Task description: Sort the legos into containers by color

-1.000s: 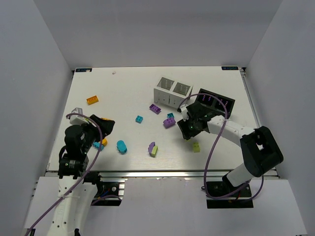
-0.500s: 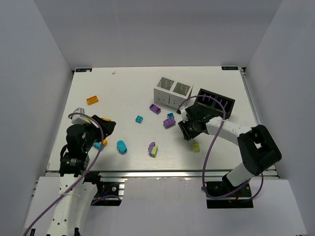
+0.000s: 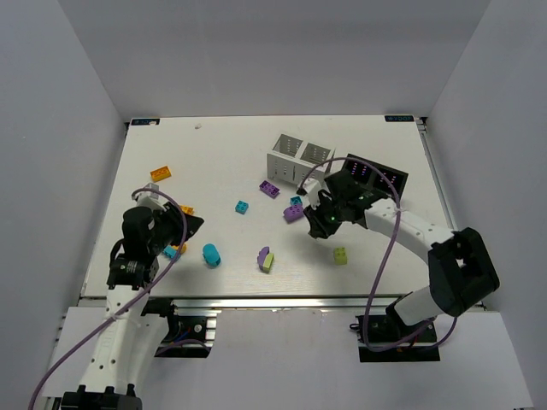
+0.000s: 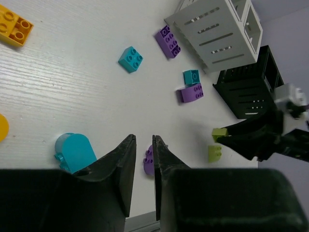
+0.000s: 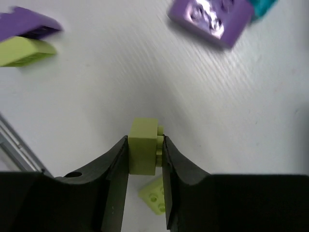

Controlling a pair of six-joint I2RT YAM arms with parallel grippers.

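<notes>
My right gripper is holding the lime brick and will next lift outward over the black container's section farther from the white container and release the brick, since the section's open top can take it.
My right gripper (image 5: 146, 140) is shut on a lime green lego (image 5: 143, 152), held above the table in front of the black container (image 3: 376, 175); in the top view it (image 3: 318, 225) hangs near a purple and cyan pair (image 3: 294, 210). Another lime lego (image 3: 341, 254) lies below it. My left gripper (image 4: 144, 137) is shut with nothing between its fingers, at the left (image 3: 193, 224). A cyan rounded lego (image 4: 75, 151) and a purple one (image 4: 148, 159) lie beneath it. The white container (image 3: 299, 158) stands at the back middle.
Loose legos are scattered about: an orange one (image 3: 161, 173) at far left, another orange (image 3: 186, 210) by my left gripper, a cyan square (image 3: 242, 207), a purple brick (image 3: 269, 189), and a purple-and-lime pair (image 3: 265, 258) near the front edge.
My left jaws have closed on nothing and that arm has swung slightly right. My right jaws have narrowed onto the lime lego and moved a little towards the back.
</notes>
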